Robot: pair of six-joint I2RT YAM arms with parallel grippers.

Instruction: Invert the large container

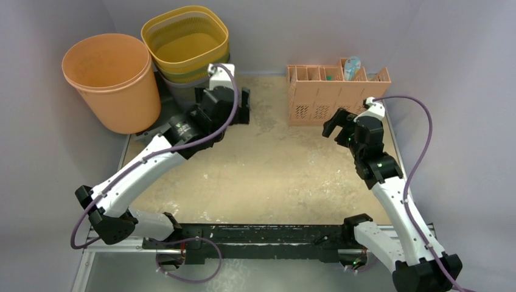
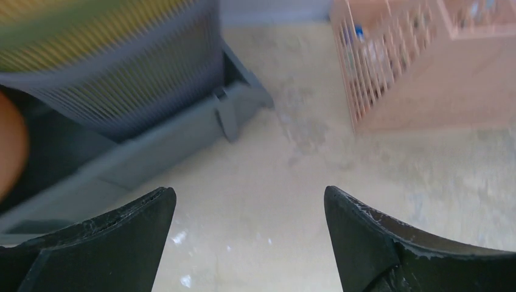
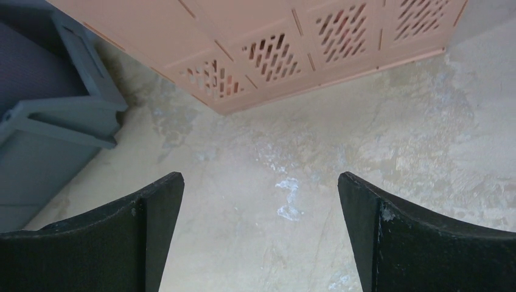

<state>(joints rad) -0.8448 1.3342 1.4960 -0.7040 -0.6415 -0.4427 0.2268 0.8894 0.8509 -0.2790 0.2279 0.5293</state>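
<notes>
The orange bucket stands opening up to my left gripper's left in the top view, so I need to raise that gripper and swing it onto the bucket's wall-side rim.
A large orange bucket stands upright, mouth up, at the far left of the table; a sliver of it shows at the left edge of the left wrist view. My left gripper is open and empty, to the right of the bucket and just in front of the stacked baskets. In its wrist view the jaws stand wide apart over bare table. My right gripper is open and empty in front of the pink organizer; its wrist view shows only table between the jaws.
A yellow mesh basket sits on stacked grey baskets at the back, right of the bucket. A pink compartment organizer holding small items stands at the back right and shows in the right wrist view. Grey walls enclose the table.
</notes>
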